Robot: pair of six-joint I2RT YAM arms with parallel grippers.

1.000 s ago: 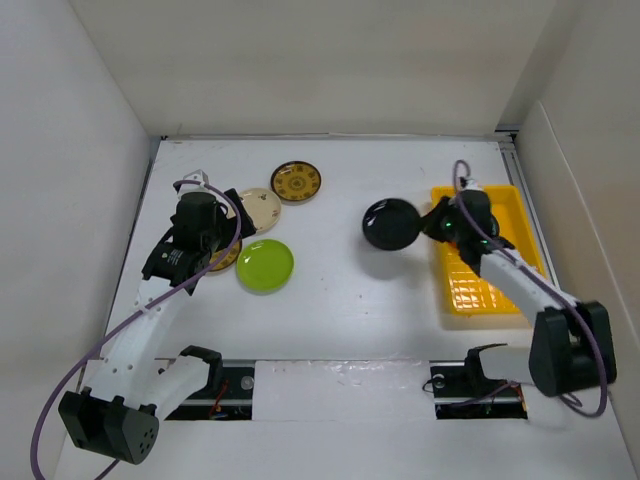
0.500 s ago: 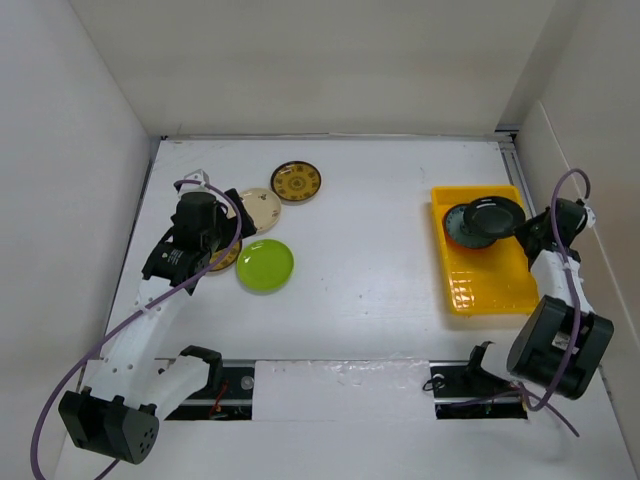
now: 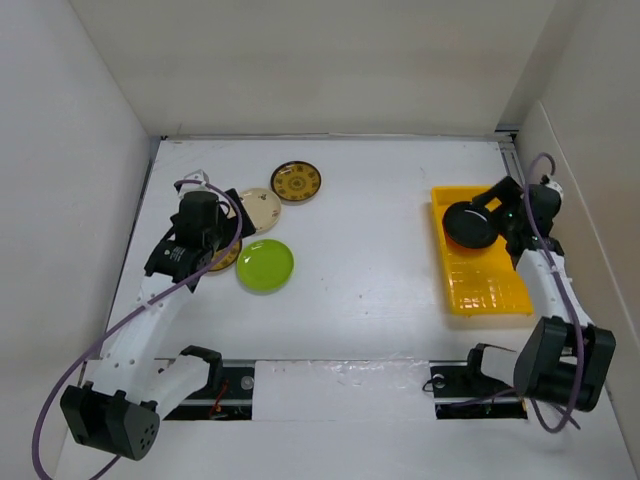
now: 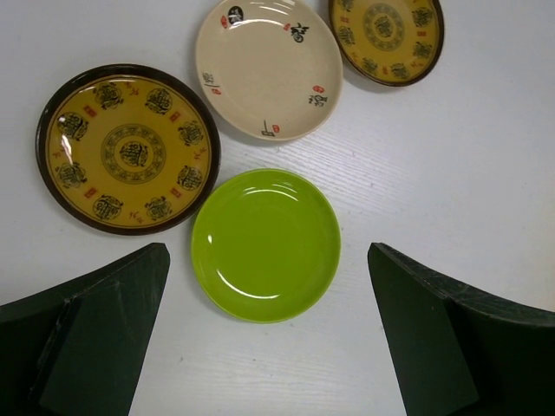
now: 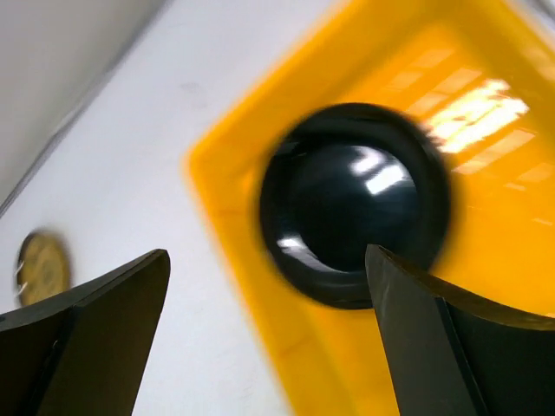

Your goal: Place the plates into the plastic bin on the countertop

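Observation:
My right gripper moves to the left in the top view and down onto the lime green plate's bin-side rim (image 3: 291, 262) next, since open countertop borders it.
The glossy black plate (image 3: 470, 225) (image 5: 355, 204) lies in the far end of the yellow plastic bin (image 3: 490, 285) (image 5: 486, 286). My right gripper (image 3: 492, 208) (image 5: 269, 338) hovers over it, open, with nothing between its fingers. On the left of the countertop (image 3: 360, 290) lie a lime green plate (image 3: 265, 265) (image 4: 265, 245), a cream plate (image 3: 262, 208) (image 4: 269, 68) and two brown-and-yellow plates (image 3: 296, 181) (image 4: 127, 147). My left gripper (image 3: 232, 228) (image 4: 269, 347) hangs open above the near edge of the lime green plate, holding nothing.
White walls close in the countertop on the left, back and right. The bin sits close to the right wall. The second brown-and-yellow plate (image 4: 386, 35) lies just beyond the cream one.
My right arm carried the black plate from mid-table to the bin, then opened and let it go there. The left arm has not moved.

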